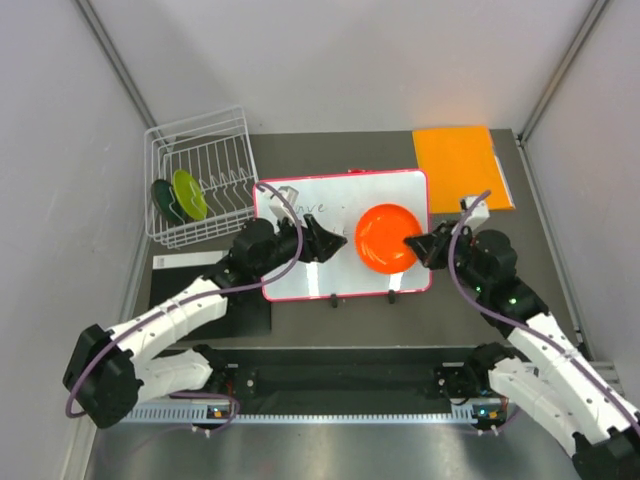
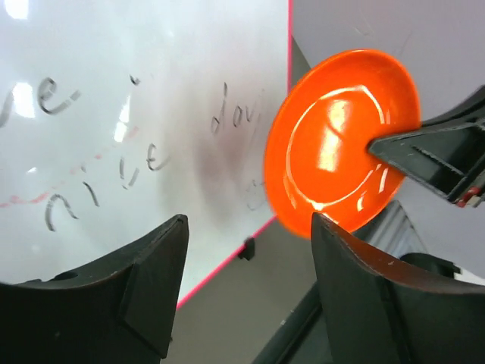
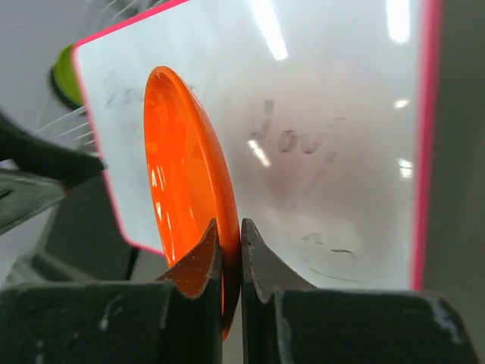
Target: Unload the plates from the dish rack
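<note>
My right gripper moves off the whiteboard next, toward the right in the top view, then down toward the red flowered plate on the grey table. It alone holds the orange plate [image 1: 387,238].
The orange plate [image 1: 387,238] hangs above the whiteboard [image 1: 300,260]. My right gripper [image 1: 420,243] is shut on its right rim; in the right wrist view the plate [image 3: 186,182] stands edge-on between the fingers. My left gripper [image 1: 322,243] is open and empty just left of the plate, which shows in the left wrist view [image 2: 341,140]. The white wire dish rack [image 1: 200,175] stands at the back left and holds a lime green plate [image 1: 189,193] and a dark green plate [image 1: 165,200] upright. The dark red plate is out of view.
A flat orange sheet [image 1: 462,165] lies at the back right. A white label strip [image 1: 190,259] and a black mat [image 1: 245,315] lie near the left arm. Grey walls close both sides.
</note>
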Controlling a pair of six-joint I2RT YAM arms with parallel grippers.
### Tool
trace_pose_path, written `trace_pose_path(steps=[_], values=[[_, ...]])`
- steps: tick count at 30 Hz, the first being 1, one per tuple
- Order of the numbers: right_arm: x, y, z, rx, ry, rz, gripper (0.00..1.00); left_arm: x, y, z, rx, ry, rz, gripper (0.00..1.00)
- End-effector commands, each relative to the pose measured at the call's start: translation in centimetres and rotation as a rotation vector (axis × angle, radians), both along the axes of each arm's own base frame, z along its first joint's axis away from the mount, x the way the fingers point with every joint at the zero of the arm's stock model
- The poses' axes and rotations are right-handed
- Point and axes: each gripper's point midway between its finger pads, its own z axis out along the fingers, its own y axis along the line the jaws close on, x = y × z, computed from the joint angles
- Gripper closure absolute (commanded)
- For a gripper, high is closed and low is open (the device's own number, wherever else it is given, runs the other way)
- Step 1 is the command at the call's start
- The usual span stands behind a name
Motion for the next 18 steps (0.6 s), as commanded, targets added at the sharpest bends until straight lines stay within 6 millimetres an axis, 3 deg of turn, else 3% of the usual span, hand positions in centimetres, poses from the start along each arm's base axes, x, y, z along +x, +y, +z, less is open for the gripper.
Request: trace_pose_path(steps=[1,4,10,13,18], values=[[0.9,-9.8,2.4,-0.154,-0.034,-0.402,1.0,1.9,2.6,4.0,0.13,-0.165,0.121,0.29],[0.7,-15.0,1.9,-0.213,0.007,-0.568,1.0,3.5,5.3,5.9,0.218,-0.241,0.264,0.2],[1.2,-21.2,-0.1,-0.225,0.086,-0.73,1.0,4.8,10.0,8.6,0.333,-0.31,0.466,0.12],[1.8,-23.5,-1.7,-0.182,0.15,-0.786,1.0,5.2,11.3,8.8,0.36,-0.317,0.509,0.11],[3.0,-24.7,-6.4,-0.126,0.259,-0.782,1.0,6.5,13.1,7.8,0.334,-0.271,0.536,0.1]])
